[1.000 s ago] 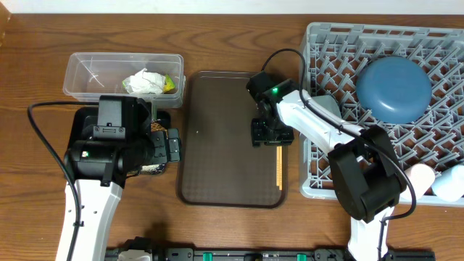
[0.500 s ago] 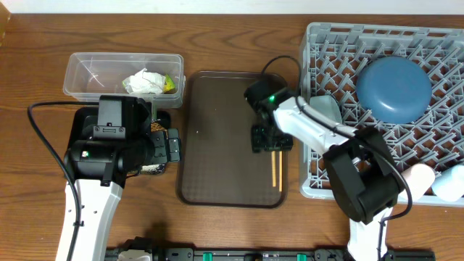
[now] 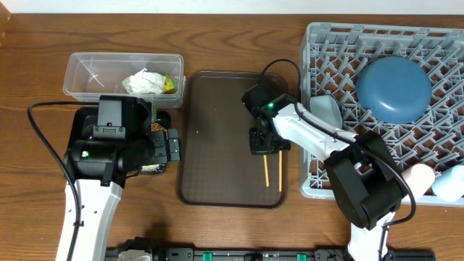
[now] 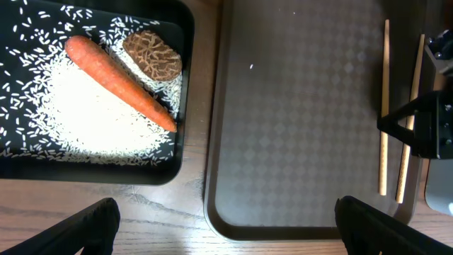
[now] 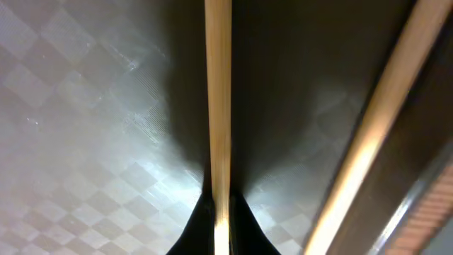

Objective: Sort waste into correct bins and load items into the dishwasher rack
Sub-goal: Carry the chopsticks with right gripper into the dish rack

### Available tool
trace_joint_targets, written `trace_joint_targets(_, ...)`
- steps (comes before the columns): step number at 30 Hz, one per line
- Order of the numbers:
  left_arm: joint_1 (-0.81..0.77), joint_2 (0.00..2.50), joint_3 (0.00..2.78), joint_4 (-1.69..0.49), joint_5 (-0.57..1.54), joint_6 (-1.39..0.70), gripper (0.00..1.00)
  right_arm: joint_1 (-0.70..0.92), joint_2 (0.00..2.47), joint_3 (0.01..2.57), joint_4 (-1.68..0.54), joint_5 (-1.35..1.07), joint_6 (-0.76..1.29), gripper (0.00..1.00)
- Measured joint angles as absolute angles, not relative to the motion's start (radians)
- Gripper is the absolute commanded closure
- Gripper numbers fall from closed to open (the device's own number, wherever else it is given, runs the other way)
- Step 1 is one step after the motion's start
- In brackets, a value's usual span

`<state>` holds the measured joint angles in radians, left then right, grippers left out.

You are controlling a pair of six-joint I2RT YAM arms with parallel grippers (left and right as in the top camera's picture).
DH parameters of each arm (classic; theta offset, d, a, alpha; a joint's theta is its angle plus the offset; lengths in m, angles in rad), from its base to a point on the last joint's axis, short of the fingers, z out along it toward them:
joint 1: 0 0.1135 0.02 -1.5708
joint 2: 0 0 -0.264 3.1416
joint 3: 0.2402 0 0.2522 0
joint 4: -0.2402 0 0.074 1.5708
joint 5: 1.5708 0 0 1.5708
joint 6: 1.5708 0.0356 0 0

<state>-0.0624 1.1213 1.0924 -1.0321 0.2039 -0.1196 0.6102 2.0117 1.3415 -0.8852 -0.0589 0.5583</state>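
Note:
The pegs are empty at the rack's gap between bowl and blue dish, so my right gripper should next lift off the tray [image 3: 217, 145], cross over it and release the chopstick.
My right gripper [image 3: 263, 143] is shut on one wooden chopstick [image 5: 217, 106], low over the brown serving tray [image 3: 217, 145]. The held chopstick [image 3: 265, 168] points toward the tray's near edge. The other chopstick [image 3: 280, 171] lies apart on its right, near the tray rim. My left gripper [image 4: 223, 237] is open and holds nothing, by the middle of the tray's left edge. The black bin [image 4: 185, 142] holds a carrot [image 4: 120, 78], a brown lump [image 4: 152, 57] and rice grains [image 4: 85, 120]. The clear tub [image 3: 87, 72] holds crumpled paper [image 3: 143, 82] and a wrapper [image 3: 169, 85].
The grey dishwasher rack [image 3: 310, 145] stands right of the tray, with the dark blue dish [image 3: 395, 88] in its far part. A pale bowl [image 3: 326, 110] sits by its left wall. Pale cups [image 3: 422, 176] sit at its near right corner.
My right gripper has closed on one chopstick and drawn it left, away from the other chopstick. The left arm has not moved.

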Motion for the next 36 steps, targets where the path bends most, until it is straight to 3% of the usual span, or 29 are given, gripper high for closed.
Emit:
trace_joint_targets(10,-0.062,1.122,1.092,-1.032,0.204,-0.12,0.02,0.583,1.715,1.424,-0.962,-0.052,0.458,0.99)
trace_joint_targets(18,-0.062,1.122,1.092,-1.032,0.204,-0.12,0.02,0.343,1.457,1.447,-1.054,0.128,0.379,0.99)
trace_joint_targets(25,-0.062,1.122,1.092,-1.032,0.204,-0.12,0.02,0.098,1.493,1.437,-1.002,0.206,0.244,0.99)
trace_joint_targets(34,-0.062,1.122,1.092,-1.032,0.204,-0.12,0.02,-0.002,1.683,1.417,-0.982,0.221,0.189,0.99)
trace_joint_targets(36,-0.062,1.122,1.092,-1.032,0.204,-0.12,0.02,-0.002,1.715,1.414,-0.976,0.215,0.184,0.91)
